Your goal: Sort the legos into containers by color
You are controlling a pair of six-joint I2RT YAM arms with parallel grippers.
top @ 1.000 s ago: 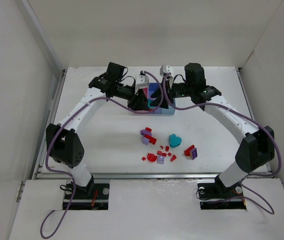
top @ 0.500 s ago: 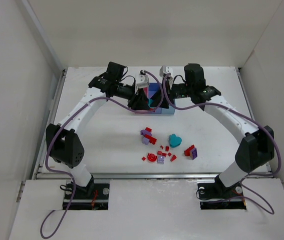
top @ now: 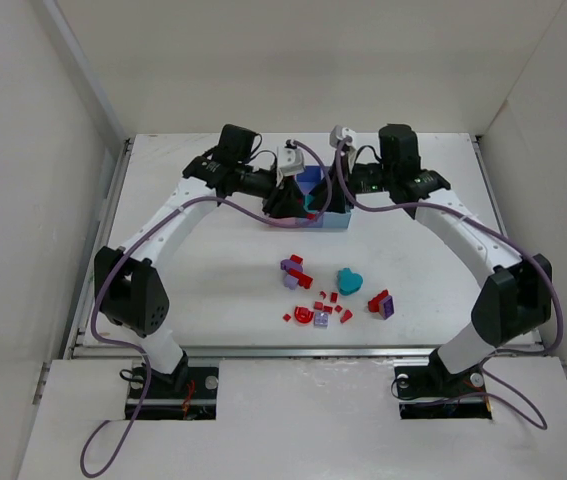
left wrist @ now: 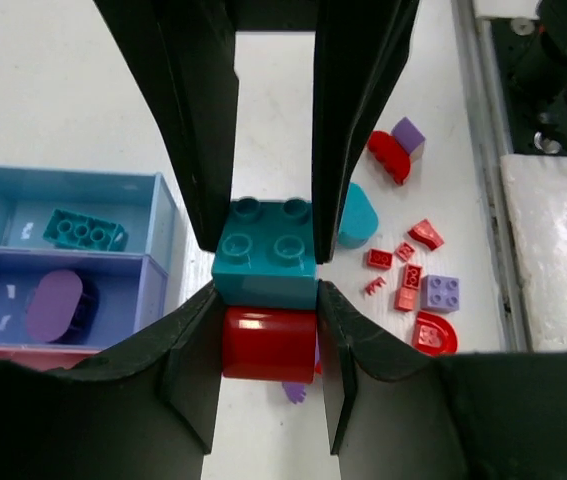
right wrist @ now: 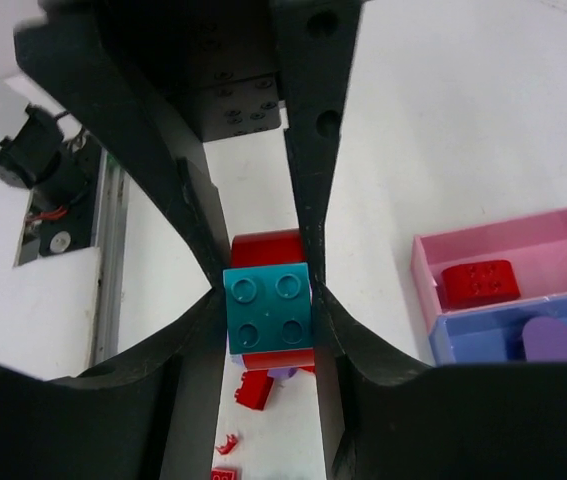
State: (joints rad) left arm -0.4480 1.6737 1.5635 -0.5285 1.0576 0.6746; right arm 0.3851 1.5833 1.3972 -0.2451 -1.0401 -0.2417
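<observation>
My right gripper is holding the matching teal brick and will next pull to its right in the top view, tilt down and let go of the brick, because the light blue bin [top: 335,219] is below there.
My two grippers meet above the bins, holding one stack: a teal brick [left wrist: 266,255] joined to a rounded red piece [left wrist: 268,345]. My left gripper [left wrist: 268,320] is shut on the red piece. My right gripper [right wrist: 268,300] is shut on the teal brick [right wrist: 268,310], the red piece [right wrist: 263,248] behind it. The containers show below: light blue bin [left wrist: 23,215] with a teal brick [left wrist: 85,231], purple-blue bin [left wrist: 3,300] with a lilac piece [left wrist: 53,305], pink bin [right wrist: 553,250] with a red brick [right wrist: 478,282]. In the top view the grippers [top: 308,200] hide most of the bins.
Loose pieces lie on the table nearer the arm bases: a teal heart [top: 349,281], small red bricks [top: 321,308], a lilac and red cluster [top: 291,272], a red and purple pair [top: 381,303]. White walls enclose the table.
Both wrists have shifted slightly right and toward the back, still joined at the stack. The loose pieces have not moved.
</observation>
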